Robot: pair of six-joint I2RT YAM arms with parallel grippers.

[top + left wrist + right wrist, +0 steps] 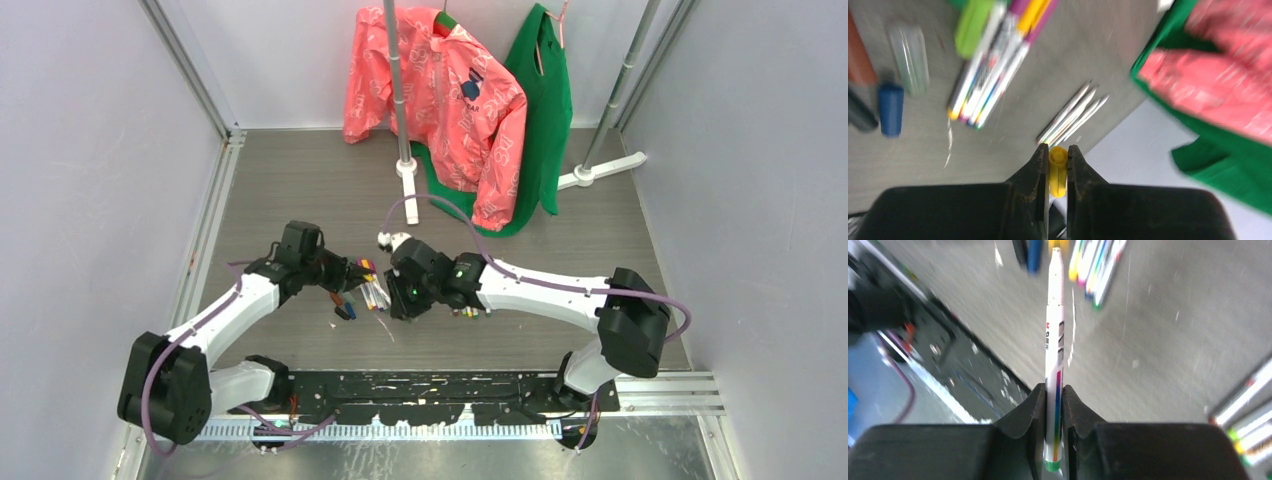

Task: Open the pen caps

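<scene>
My right gripper holds the pen, and the pen's tip is bare, so it will pull the pen away from the yellow cap, then turn it outward and down beside the uncapped pens (472, 311) (1244, 412).
My left gripper (1058, 154) is shut on a yellow pen cap (1058, 172), held above the table. My right gripper (1054, 390) is shut on a whitish pen (1054, 335) with a green rear end; its far tip is bare and points at the left gripper. In the top view both grippers, left (358, 272) and right (393, 297), meet near mid-table. A bundle of capped pens (998, 60) lies below. Loose caps lie beside it: blue (890, 107), clear (910, 57), green (970, 25). A few uncapped pens (1073, 112) lie further right.
A pink jacket (450, 100) and a green garment (545, 110) hang on a rack at the back, its pole base (407, 172) standing on the table. A black mounting rail (450, 385) runs along the near edge. Grey walls close in on both sides.
</scene>
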